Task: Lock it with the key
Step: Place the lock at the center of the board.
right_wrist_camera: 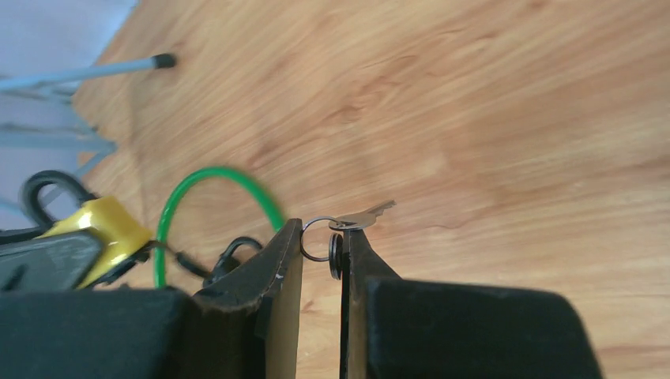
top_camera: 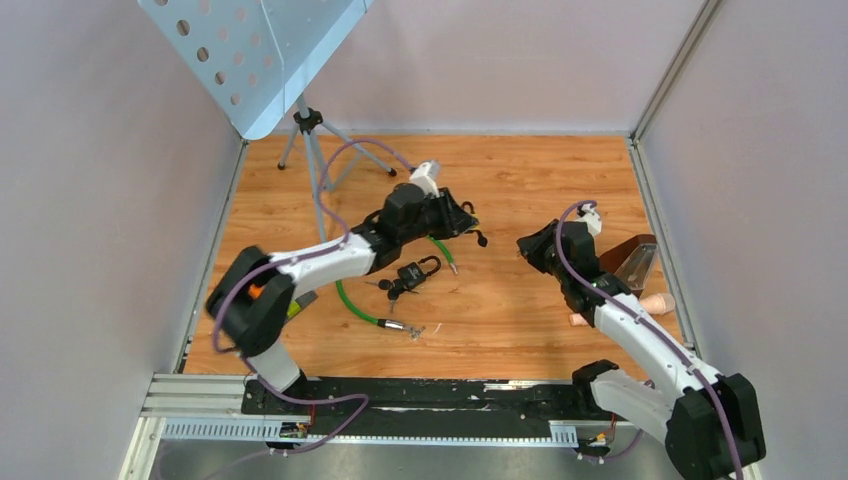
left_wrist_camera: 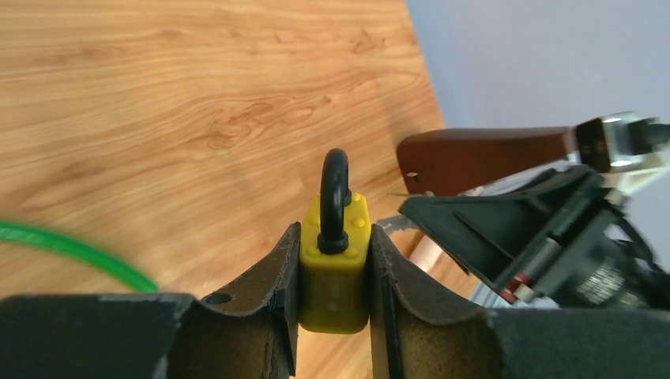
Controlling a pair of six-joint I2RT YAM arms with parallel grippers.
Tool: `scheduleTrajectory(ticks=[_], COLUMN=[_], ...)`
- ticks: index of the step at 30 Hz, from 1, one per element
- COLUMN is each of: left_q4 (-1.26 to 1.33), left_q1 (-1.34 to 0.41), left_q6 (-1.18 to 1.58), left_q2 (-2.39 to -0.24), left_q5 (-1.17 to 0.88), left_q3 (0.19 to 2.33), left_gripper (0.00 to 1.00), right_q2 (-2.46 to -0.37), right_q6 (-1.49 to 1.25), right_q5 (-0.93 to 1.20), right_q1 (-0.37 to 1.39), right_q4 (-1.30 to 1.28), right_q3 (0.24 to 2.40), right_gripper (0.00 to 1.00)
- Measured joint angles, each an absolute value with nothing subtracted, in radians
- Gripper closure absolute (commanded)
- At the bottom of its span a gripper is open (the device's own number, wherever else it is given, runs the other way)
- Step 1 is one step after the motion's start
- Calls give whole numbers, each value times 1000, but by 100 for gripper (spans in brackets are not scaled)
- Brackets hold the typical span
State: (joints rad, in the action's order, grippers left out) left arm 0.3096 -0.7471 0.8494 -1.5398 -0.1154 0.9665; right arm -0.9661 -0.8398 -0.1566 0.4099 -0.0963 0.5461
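The shackle of the yellow padlock is already closed, so I will next move my right gripper down and toward the brown object, to leave the key on bare wood.
My left gripper [left_wrist_camera: 334,237] is shut on a yellow padlock [left_wrist_camera: 336,276] and holds it upright by its body, with the black shackle [left_wrist_camera: 335,185] sticking out above the fingers. In the top view the left gripper [top_camera: 458,216] hangs above the table's middle. My right gripper [right_wrist_camera: 320,233] pinches a small silver key [right_wrist_camera: 365,216] with its ring [right_wrist_camera: 314,238] and a black key head at the fingertips. In the top view the right gripper [top_camera: 531,246] faces the left one, a short gap apart. The padlock also shows in the right wrist view [right_wrist_camera: 101,227].
A black padlock with keys [top_camera: 418,272] and a green cable [top_camera: 352,300] lie on the wood below the left arm. A tripod stand [top_camera: 312,140] is at the back left. A brown object [top_camera: 632,258] and a pinkish cylinder [top_camera: 656,303] lie at the right edge.
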Motion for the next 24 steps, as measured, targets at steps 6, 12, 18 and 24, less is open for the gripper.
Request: scheduleTrajectory(ticks=[6,12,18,24], left_q4=[325,360,429,388], left_q1=[-792,-836,-858,-867], left_q6=[857,908,975,960], left_q2=[-1961,-2268,-2390,-2381], left_q5=[-236,-374,-465,-439], left_q3=[1267,1502,1555,1576], left_gripper=[100,100,62,20], right_q2=[-1096,-1164,-1205,-1259], right_q6=[-863,-857,-855,-874], right_q5=[-175,-205,-216,-216], right_q1=[301,230,192,160], right_q4=[-246,-326,-361,-362], right_q3=[643,670,670,671], right_gripper=[100,100,100,100])
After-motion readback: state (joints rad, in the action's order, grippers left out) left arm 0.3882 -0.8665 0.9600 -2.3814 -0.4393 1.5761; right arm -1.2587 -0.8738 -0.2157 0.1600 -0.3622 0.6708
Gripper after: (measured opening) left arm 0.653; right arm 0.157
